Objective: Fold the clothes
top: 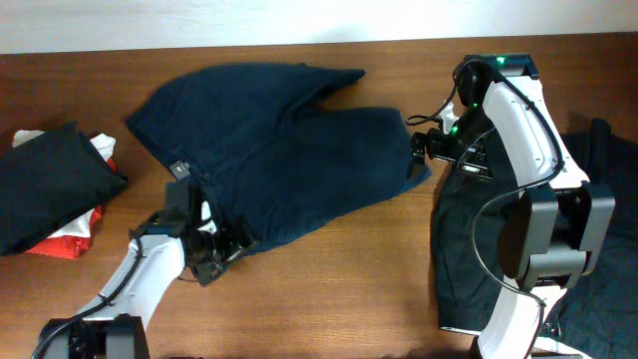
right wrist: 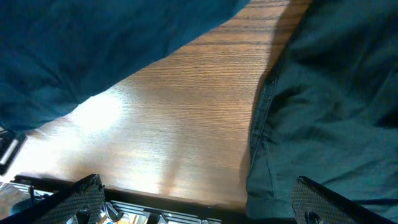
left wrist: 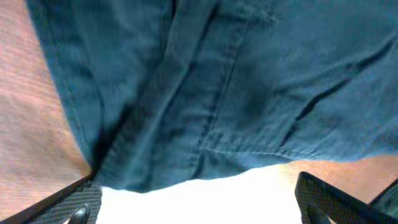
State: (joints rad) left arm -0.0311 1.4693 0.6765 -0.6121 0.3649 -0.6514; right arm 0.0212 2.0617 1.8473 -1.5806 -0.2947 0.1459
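My left gripper is off-center, with the near corner of the navy blue shorts beside one finger. It should turn over that corner until it has one finger on each side.
Navy blue shorts (top: pixel 279 150) lie spread across the middle of the table. My left gripper (top: pixel 214 247) is open at their near-left edge. In the left wrist view the navy fabric (left wrist: pixel 236 87) with its seams fills the upper part of the frame, with bare table at the left and bottom, and the open gripper (left wrist: pixel 199 208) has nothing between its fingers (left wrist: pixel 62 208). My right gripper (top: pixel 424 150) is open by the shorts' right edge. The right wrist view has my right gripper (right wrist: pixel 202 202) open over bare wood, with navy cloth (right wrist: pixel 93 50) at upper left and near-black shorts (right wrist: pixel 336 93) on the right. Those near-black shorts (top: pixel 464 249) lie beneath the right arm.
A black folded cloth (top: pixel 50 184) lies at the far left on top of a red and white item (top: pixel 70 239). More dark cloth (top: pixel 608 150) sits at the far right edge. The table's back edge (top: pixel 319 45) meets a white wall.
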